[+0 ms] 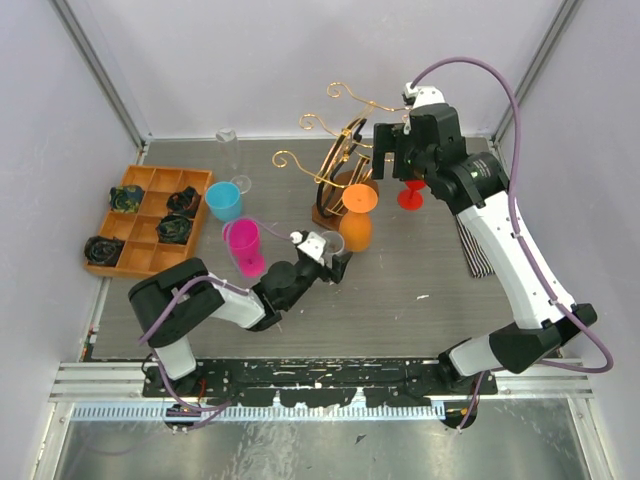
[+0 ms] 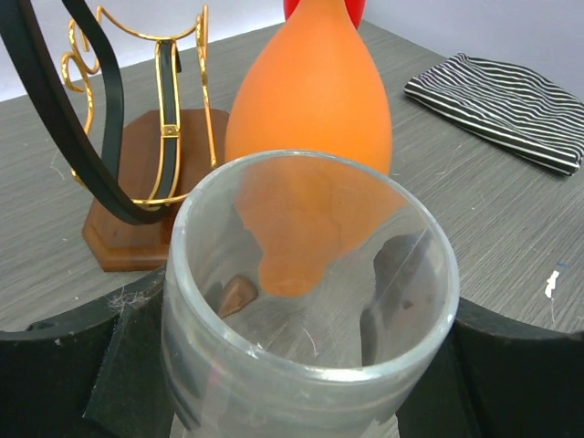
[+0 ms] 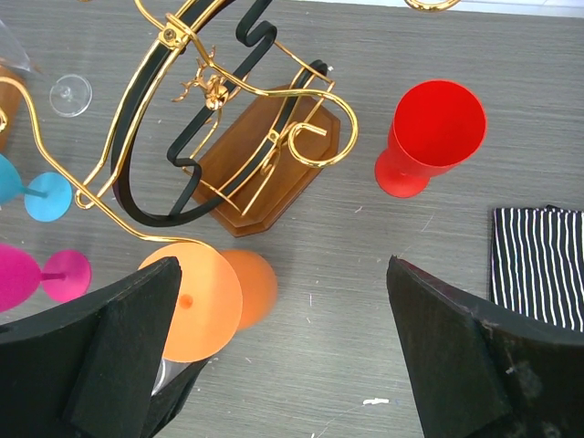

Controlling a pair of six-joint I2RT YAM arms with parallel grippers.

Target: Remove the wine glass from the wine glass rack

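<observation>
My right gripper is due to tilt and move down, back onto the orange wine glass foot's edge [image 1: 373,199] [image 3: 235,312], next, because the gold hook leaves that edge clear.
The wine glass rack [image 1: 340,165] is a gold wire stand with a black arch on a brown wooden base [image 3: 274,164], at the back middle of the table. An orange wine glass [image 1: 357,218] hangs upside down from a gold hook arm, foot [image 3: 196,301] on top. My left gripper [image 1: 330,245] is open around a clear glass [image 2: 310,274], just in front of the orange bowl [image 2: 310,91]. My right gripper [image 1: 397,160] is open and empty above the rack. In the right wrist view it [image 3: 283,347] has its left finger beside the orange foot.
A red glass [image 1: 411,192] stands right of the rack, and a striped cloth [image 1: 475,245] lies further right. Cyan [image 1: 224,200] and magenta [image 1: 244,245] glasses stand left of the rack, with a clear one [image 1: 232,150] behind. A wooden tray [image 1: 150,215] is at the left.
</observation>
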